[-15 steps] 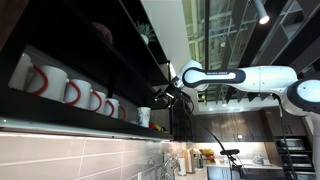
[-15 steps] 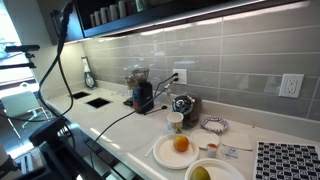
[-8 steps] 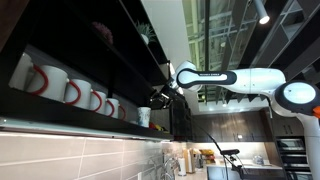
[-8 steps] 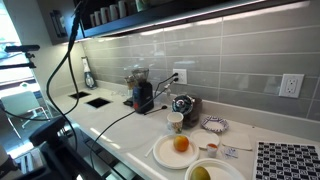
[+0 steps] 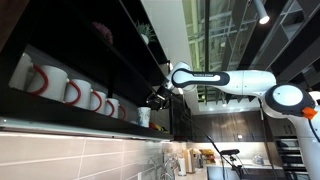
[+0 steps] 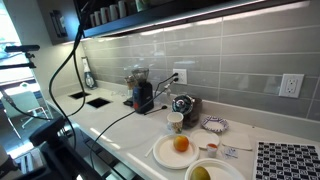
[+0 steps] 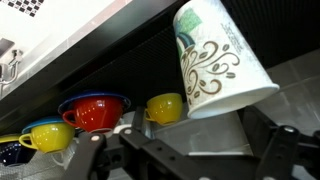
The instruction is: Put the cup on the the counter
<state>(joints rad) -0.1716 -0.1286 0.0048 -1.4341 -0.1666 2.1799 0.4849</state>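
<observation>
The cup's rim (image 7: 208, 110) lies just below the robot's gripper, so next the robot should lower the gripper's already spread fingers astride it beside the swirl print (image 5: 144, 109) and close on it.
The cup (image 7: 215, 60) is a whitish paper cup with a brown swirl print and a green patch. It fills the upper right of the wrist view, by the dark shelf edge. In an exterior view it is a small whitish cup (image 5: 144, 116) at the open end of the shelf. My gripper (image 7: 200, 138) is open, with its dark fingers (image 7: 278, 140) spread on either side just short of the cup. In an exterior view the gripper (image 5: 158, 98) hangs close beside and slightly above the cup. The counter (image 6: 110, 122) lies far below.
White mugs with red handles (image 5: 70, 92) line the shelf. Yellow (image 7: 165, 107) and red (image 7: 95, 110) mugs stand behind the cup. On the counter are a paper cup (image 6: 176, 122), a plate with an orange (image 6: 180, 145), a jar and a grinder (image 6: 142, 95).
My arm has reached further towards the shelf, bringing the gripper closer to the cup. The cup has not moved.
</observation>
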